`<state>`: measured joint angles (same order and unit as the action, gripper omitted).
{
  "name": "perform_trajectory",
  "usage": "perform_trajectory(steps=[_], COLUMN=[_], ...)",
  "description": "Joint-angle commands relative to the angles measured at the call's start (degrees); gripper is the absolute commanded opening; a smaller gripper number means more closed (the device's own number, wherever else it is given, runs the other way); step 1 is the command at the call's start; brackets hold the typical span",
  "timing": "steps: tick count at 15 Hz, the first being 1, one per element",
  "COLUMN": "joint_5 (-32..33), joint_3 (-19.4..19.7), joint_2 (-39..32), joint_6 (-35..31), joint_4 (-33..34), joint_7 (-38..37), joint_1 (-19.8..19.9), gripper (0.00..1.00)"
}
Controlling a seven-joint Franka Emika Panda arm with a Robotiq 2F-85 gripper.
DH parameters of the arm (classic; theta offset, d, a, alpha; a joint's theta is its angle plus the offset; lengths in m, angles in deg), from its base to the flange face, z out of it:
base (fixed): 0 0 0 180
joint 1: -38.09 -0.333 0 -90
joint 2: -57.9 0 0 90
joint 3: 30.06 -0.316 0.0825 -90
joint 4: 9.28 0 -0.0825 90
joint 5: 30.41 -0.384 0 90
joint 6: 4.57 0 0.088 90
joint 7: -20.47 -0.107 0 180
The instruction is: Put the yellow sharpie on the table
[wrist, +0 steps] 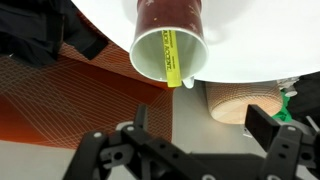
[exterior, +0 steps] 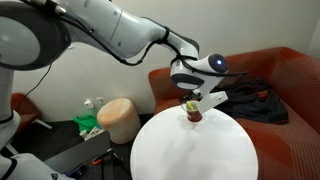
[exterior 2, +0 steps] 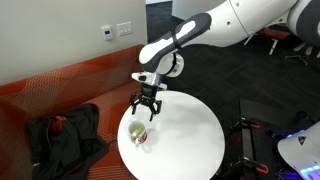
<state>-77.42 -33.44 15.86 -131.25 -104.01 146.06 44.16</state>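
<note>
The gripper lowers and moves outward next until its fingers straddle the yellow sharpie's end, since that end sticks out past the cup's rim.
The yellow sharpie (wrist: 173, 56) stands inside a small red cup (wrist: 168, 40) near the edge of the round white table (wrist: 260, 40); its tip sticks out past the rim. In the exterior views the cup (exterior: 194, 114) (exterior 2: 137, 132) sits on the table (exterior: 200, 150) (exterior 2: 185, 135) on the sofa side, with the sharpie (exterior 2: 137, 131) just visible in it. My gripper (wrist: 198, 128) is open and empty, hovering right above the cup, as both exterior views show (exterior: 196, 100) (exterior 2: 147, 108).
A red-orange sofa (exterior: 285, 75) (exterior 2: 60, 85) with dark clothing (exterior: 255, 100) (exterior 2: 65, 135) on it stands behind the table. A tan cylindrical stool (exterior: 119, 119) (wrist: 250, 100) stands on the floor beside the table, with green items (exterior: 88, 124) near it.
</note>
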Motion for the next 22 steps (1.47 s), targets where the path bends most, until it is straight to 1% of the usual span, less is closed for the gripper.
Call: perform_trajectory(steps=[1, 8, 14, 17, 20, 22], joint_5=[1.1, 2.9, 7.1, 8.7, 9.9, 10.2], joint_3=[-1.4, -1.7, -2.9, -3.9, -4.7, -5.2], joint_2=[-0.1, 0.9, 0.0, -0.5, -1.1, -1.6], joint_6=[-0.4, -0.1, 1.6, 2.2, 2.6, 2.6], joint_4=[0.1, -1.0, 0.5, 1.0, 1.7, 2.2], joint_7=[-0.6, 1.5, 4.8, 5.1, 4.8, 4.7], joint_1=[1.2, 1.9, 3.3, 3.7, 3.7, 3.7], gripper=[1.00, 1.00, 1.00, 0.99, 0.86, 0.84])
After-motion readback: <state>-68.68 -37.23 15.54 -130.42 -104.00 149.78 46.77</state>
